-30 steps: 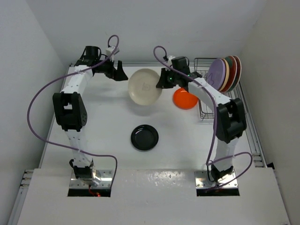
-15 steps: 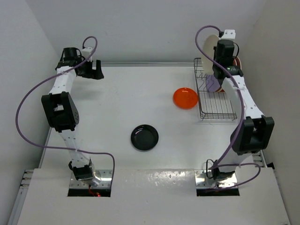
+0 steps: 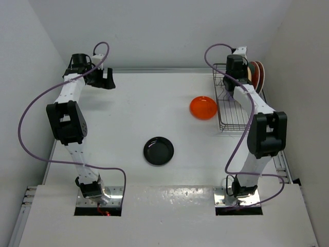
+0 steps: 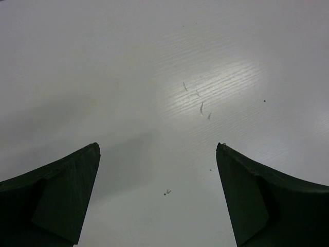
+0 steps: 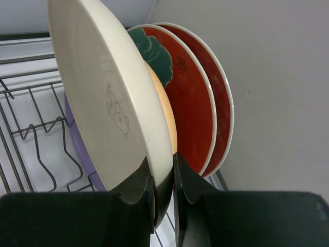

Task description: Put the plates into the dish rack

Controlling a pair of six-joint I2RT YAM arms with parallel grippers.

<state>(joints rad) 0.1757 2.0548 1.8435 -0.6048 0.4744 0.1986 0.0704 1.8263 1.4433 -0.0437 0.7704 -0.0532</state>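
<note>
The right gripper carries the cream plate down next, past the lavender plate's edge, toward the bright orange plate's side of the rack (image 3: 234,110).
My right gripper (image 5: 162,165) is shut on the rim of the cream plate (image 5: 103,103) and holds it upright over the dish rack (image 3: 234,110), whose wires (image 5: 36,123) show on the left. Right behind it stand the pale orange plate (image 5: 168,121) and two red plates with teal flowers (image 5: 193,103). A lavender plate's edge (image 5: 88,176) peeks out below the cream one. The small bright orange plate (image 3: 203,107) lies on the table left of the rack. The small black plate (image 3: 158,151) lies mid-table. My left gripper (image 3: 105,80) is open and empty (image 4: 157,149) at the far left corner.
The rack stands against the right wall (image 5: 277,77) at the back right of the white table (image 3: 128,113). The back wall is close behind both grippers. The right arm's purple cable (image 3: 213,51) loops above the rack.
My right gripper has carried the cream plate from the back middle of the table to the rack, next to the pale orange plate. My left arm has pulled back to the far left corner.
</note>
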